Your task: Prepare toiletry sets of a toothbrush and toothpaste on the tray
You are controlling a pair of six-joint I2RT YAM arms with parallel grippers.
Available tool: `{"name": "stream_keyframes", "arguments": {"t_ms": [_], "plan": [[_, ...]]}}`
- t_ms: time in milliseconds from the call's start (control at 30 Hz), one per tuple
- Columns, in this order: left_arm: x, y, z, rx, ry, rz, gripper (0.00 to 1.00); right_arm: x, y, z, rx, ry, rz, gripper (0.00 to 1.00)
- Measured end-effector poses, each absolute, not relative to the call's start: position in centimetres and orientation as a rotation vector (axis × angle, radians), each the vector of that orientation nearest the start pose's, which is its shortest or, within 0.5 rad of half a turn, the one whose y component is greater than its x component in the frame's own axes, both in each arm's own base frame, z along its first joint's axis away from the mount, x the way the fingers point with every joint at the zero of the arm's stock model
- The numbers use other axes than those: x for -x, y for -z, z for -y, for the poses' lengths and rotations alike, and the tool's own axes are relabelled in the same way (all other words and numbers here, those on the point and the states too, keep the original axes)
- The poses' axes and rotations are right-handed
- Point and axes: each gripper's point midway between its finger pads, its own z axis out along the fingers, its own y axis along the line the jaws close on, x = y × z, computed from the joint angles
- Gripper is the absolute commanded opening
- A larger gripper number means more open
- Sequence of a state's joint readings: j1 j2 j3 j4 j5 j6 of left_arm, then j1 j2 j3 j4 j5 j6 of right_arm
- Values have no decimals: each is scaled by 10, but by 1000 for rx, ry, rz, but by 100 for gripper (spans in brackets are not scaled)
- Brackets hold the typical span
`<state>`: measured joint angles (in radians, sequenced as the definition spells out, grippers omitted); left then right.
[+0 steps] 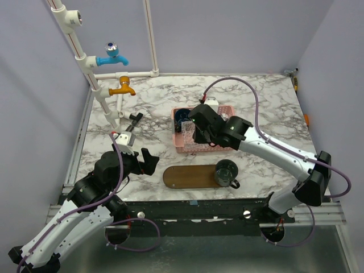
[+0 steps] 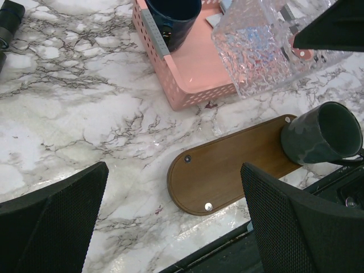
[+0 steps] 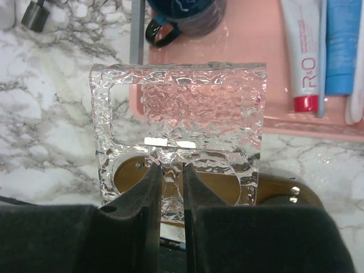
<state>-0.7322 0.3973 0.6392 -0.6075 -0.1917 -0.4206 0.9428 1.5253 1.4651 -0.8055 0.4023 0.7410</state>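
Observation:
The mug fills only one end, so my right gripper should next pull back from the basket and go down onto the tray's bare middle to release the holder [image 3: 179,114].
The dark brown oval tray [image 1: 190,177] [image 2: 233,168] lies near the table's front edge, with a dark green mug [image 1: 226,172] [image 2: 322,133] on its right end. My right gripper [image 3: 169,170] [image 1: 199,135] is shut on the middle bar of a clear textured holder [image 3: 179,114] [image 2: 261,48], held over the near edge of the pink basket [image 1: 196,149] [image 3: 256,68]. In the basket lie a white toothpaste tube with a red cap [image 3: 304,51], a blue tube [image 3: 343,45] and a slim toothbrush [image 3: 322,68] between them. My left gripper [image 2: 176,227] [image 1: 143,162] hangs open and empty, left of the tray.
A dark blue mug [image 1: 182,118] [image 2: 172,17] stands in the basket's left end. White pipes with a blue tap [image 1: 112,57] and an orange tap [image 1: 123,88] rise at the back left. A black clamp [image 1: 135,119] sits near them. The table's front edge [image 2: 239,242] runs just below the tray.

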Motion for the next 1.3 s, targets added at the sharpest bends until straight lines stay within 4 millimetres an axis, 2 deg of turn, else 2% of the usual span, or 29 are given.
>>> {"name": "stream_keyframes", "arguments": {"t_ms": [167, 367, 567, 733, 967, 1300], "plan": [[-174, -208, 134, -176, 581, -1963, 99, -236, -212, -303, 65, -377, -2379, 0], [-174, -209, 134, -174, 582, -1960, 99, -203, -190, -303, 41, -373, -2416, 0], [-174, -209, 132, -169, 576, -1957, 99, -180, -177, -310, 4, -376, -2421, 0], [-175, -209, 132, -167, 573, -1958, 99, -162, -163, -308, -24, -345, -2435, 0], [-174, -209, 131, -168, 571, -1961, 99, -149, -141, -300, -53, -302, -2461, 0], [-174, -208, 131, -168, 571, -1962, 99, -145, -118, -288, -80, -253, -2484, 0]]}}
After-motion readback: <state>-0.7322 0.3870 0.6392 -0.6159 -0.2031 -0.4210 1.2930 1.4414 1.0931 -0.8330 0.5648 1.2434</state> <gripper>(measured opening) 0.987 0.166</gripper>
